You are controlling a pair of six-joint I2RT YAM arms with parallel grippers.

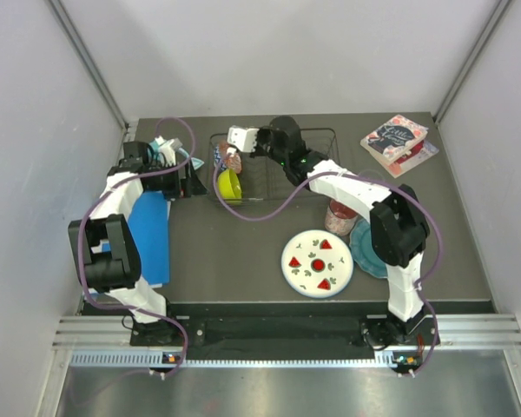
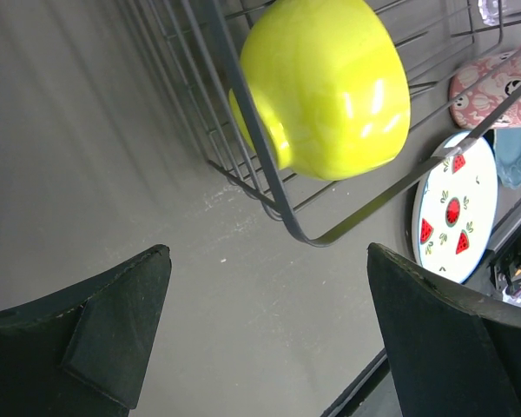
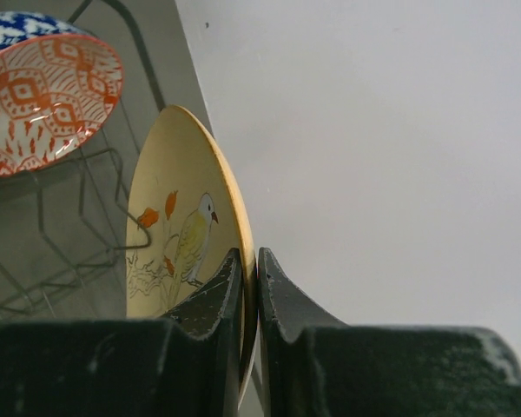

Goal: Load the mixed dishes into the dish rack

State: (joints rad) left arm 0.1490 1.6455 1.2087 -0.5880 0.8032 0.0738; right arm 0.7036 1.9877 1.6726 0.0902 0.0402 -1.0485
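Observation:
The wires beside the red-blue bowl are empty, so next my right gripper needs to move back toward the bowl, lower the plate there and release its rim.
The black wire dish rack stands at the back middle of the table. A small yellow-green bowl and a small red-blue patterned bowl lie in its left end. My right gripper is over the rack's left end, shut on the rim of the cream bird-print plate, held on edge above the wires beside the red-blue bowl. My left gripper is open and empty just left of the rack, near the yellow-green bowl. The watermelon-slice plate, teal plate and pink mug rest on the table.
A blue folder lies along the left side under the left arm. A teal-and-white cloth lies at the back left. Floral books lie at the back right. The enclosure walls stand close on both sides.

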